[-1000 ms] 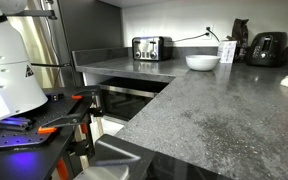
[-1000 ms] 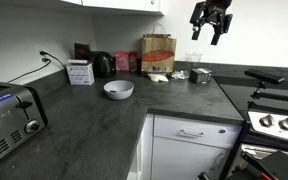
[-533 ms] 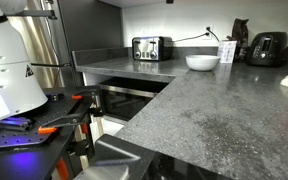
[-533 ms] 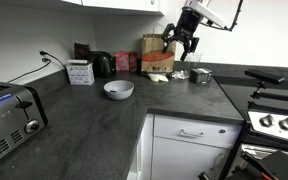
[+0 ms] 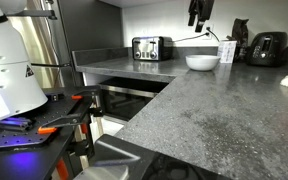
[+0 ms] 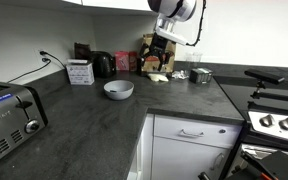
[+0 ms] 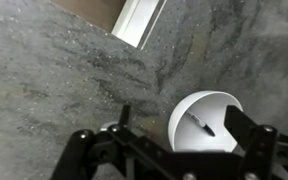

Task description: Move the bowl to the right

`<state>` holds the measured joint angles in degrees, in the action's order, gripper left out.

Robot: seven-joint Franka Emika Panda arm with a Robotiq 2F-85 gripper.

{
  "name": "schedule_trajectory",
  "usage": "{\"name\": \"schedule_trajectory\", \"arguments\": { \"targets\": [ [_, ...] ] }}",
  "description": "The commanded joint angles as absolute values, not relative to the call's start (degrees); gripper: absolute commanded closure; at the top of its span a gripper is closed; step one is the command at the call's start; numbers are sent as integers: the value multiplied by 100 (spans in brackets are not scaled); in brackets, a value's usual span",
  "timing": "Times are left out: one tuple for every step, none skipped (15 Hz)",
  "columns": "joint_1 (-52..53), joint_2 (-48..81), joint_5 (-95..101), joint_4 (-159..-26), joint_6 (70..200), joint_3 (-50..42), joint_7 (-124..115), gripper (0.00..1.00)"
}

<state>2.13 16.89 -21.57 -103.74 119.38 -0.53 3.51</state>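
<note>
The white bowl (image 7: 196, 108) sits well below the robot's gripper, so the gripper will lower its open fingers over the rim's side away from the toaster, a thin edge to fit between them.
The white bowl (image 5: 202, 61) sits on the dark stone counter in both exterior views (image 6: 118, 89), to the right of the silver toaster (image 5: 151, 47). In the wrist view the bowl (image 7: 196, 108) lies below, between my fingers, with a dark pen-like object (image 7: 206, 125) inside it. My gripper (image 6: 154, 58) hangs in the air well above the counter, behind and to the right of the bowl; it also shows at the top of an exterior view (image 5: 196, 14). The gripper (image 7: 184, 128) is open and empty, not touching the bowl.
A black toaster (image 5: 267, 47) and a white box (image 6: 81, 72) stand by the back wall. A brown paper bag (image 6: 158, 48) and a clear cup (image 6: 201, 75) are at the back right. The silver toaster also shows at the front left (image 6: 9, 115). A stove (image 6: 274, 118) is beyond the counter's end.
My gripper has swung down and to the left from the upper right towards the bowl, entering the top of the view that lacked it. The bowl has not moved.
</note>
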Motion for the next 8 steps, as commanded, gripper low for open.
{"name": "schedule_trajectory", "arguments": {
  "targets": [
    [164, 2652, -1806, -9305, 11589, 41, -60, 0],
    [162, 2917, -1783, -9051, 11544, 74, -97, 0],
    [176, 3154, -1726, -8822, 11540, 97, -126, 0],
    [175, 3380, -1709, -8596, 11506, 133, -131, 0],
    [161, 3587, -1728, -8380, 11435, 182, -152, 0],
    [176, 3789, -1716, -8172, 11374, 216, -219, 0],
    [180, 3955, -1718, -7997, 11312, 250, -229, 0],
    [201, 4124, -1699, -7820, 11252, 272, -277, 0]
  ]
}}
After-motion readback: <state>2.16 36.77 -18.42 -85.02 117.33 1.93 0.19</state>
